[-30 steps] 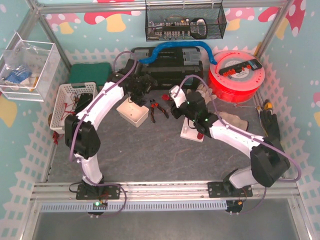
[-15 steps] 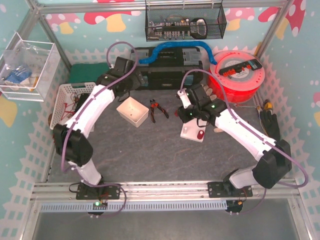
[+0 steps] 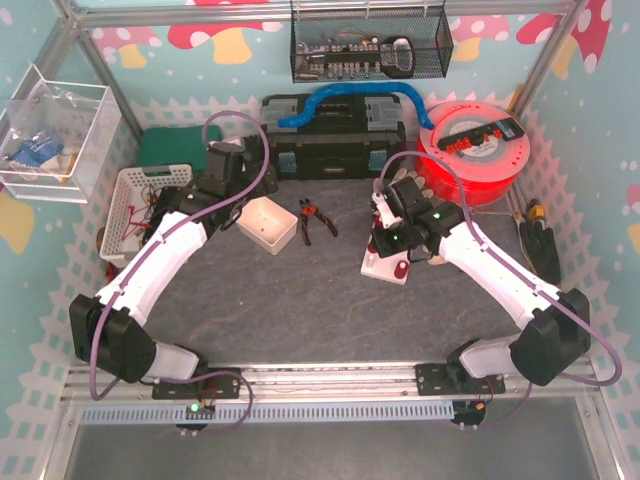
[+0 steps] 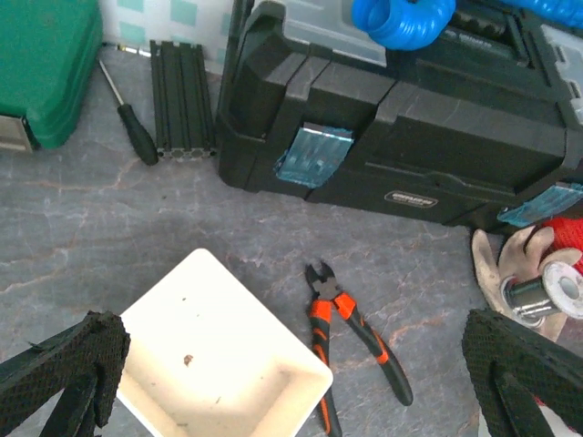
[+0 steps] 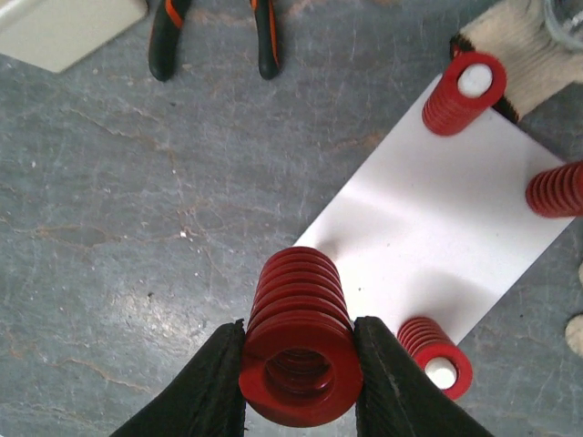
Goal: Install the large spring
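Note:
I will next move my right gripper down to put the large red spring onto the white base plate's springless corner (image 3: pixel 370 262) and let it go, because that corner is below my gripper.
My right gripper (image 5: pixel 299 364) is shut on the large red spring (image 5: pixel 299 350), one pad on each side of its top coil. The spring's lower end is over one corner of the white base plate (image 5: pixel 428 228); I cannot tell if they touch. No post shows inside the spring. Three smaller red springs sit on white posts at the plate's other corners (image 5: pixel 463 91), (image 5: pixel 556 189), (image 5: pixel 437 357). In the top view the right gripper (image 3: pixel 390 238) is over the plate (image 3: pixel 385 270). My left gripper (image 4: pixel 293 339) is open and empty above the white bin (image 4: pixel 219 364).
Orange-handled pliers (image 4: pixel 351 337) lie beside the bin. A black toolbox (image 3: pixel 340 140) and red filament spool (image 3: pixel 470 150) stand at the back. A work glove (image 3: pixel 440 238) lies right of the plate. A white basket (image 3: pixel 140 205) and green case (image 3: pixel 175 145) are at the left.
My right gripper has carried the large spring right and nearer, to above the plate's corner. My left arm has swung left, away from the toolbox, with its gripper open.

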Tool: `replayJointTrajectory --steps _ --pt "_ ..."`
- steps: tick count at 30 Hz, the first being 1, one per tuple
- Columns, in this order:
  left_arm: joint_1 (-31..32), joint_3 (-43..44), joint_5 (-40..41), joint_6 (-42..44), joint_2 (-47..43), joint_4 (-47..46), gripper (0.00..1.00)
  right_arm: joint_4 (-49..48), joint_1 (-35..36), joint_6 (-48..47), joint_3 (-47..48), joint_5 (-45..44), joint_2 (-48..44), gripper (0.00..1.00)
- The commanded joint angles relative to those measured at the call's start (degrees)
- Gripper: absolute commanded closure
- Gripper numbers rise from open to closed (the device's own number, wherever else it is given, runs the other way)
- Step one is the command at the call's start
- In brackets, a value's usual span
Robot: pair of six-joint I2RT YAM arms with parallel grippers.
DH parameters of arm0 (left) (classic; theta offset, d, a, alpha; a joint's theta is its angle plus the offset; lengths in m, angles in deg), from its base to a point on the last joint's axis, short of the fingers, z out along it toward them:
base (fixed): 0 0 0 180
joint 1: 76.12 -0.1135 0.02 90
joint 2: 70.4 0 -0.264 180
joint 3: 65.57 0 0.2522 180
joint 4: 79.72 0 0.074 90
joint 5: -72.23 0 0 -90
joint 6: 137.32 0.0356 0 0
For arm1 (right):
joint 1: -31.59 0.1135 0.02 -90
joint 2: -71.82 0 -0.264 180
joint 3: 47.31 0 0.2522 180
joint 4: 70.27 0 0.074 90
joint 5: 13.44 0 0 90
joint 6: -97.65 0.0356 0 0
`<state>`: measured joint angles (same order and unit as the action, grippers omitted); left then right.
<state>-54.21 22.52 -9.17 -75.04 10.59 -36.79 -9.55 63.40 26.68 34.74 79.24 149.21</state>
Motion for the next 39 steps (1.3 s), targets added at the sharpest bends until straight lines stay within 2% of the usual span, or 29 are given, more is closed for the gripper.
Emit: replayJointTrajectory --steps 1,7,15,34,37,39 --pt "-0.2 -0.7 1.3 2.5 -1.7 -4.2 0.01 -0.7 -0.1 2.9 -2.9 0.8 -0.8 1.00" --pt "-0.2 -2.4 1.1 2.1 -2.9 -4.1 0.01 -3.4 -0.1 4.4 -6.4 -0.4 -0.6 1.00" --pt "-0.2 -2.8 1.4 1.8 -3.5 -3.4 0.01 -4.3 -0.1 6.7 -5.1 -1.8 1.2 1.00" --pt "-0.4 -4.0 3.0 1.2 -4.6 -2.9 0.01 -5.3 -0.1 5.6 -3.2 -1.9 8.1 1.00" --pt "-0.4 -3.9 3.3 1.2 -4.7 -2.8 0.01 -4.9 -0.1 5.6 -2.6 -2.2 10.1 0.95" --pt "-0.4 -4.0 3.5 1.3 -4.7 -2.8 0.01 -4.7 -0.1 5.8 -2.0 -2.0 11.7 0.86"
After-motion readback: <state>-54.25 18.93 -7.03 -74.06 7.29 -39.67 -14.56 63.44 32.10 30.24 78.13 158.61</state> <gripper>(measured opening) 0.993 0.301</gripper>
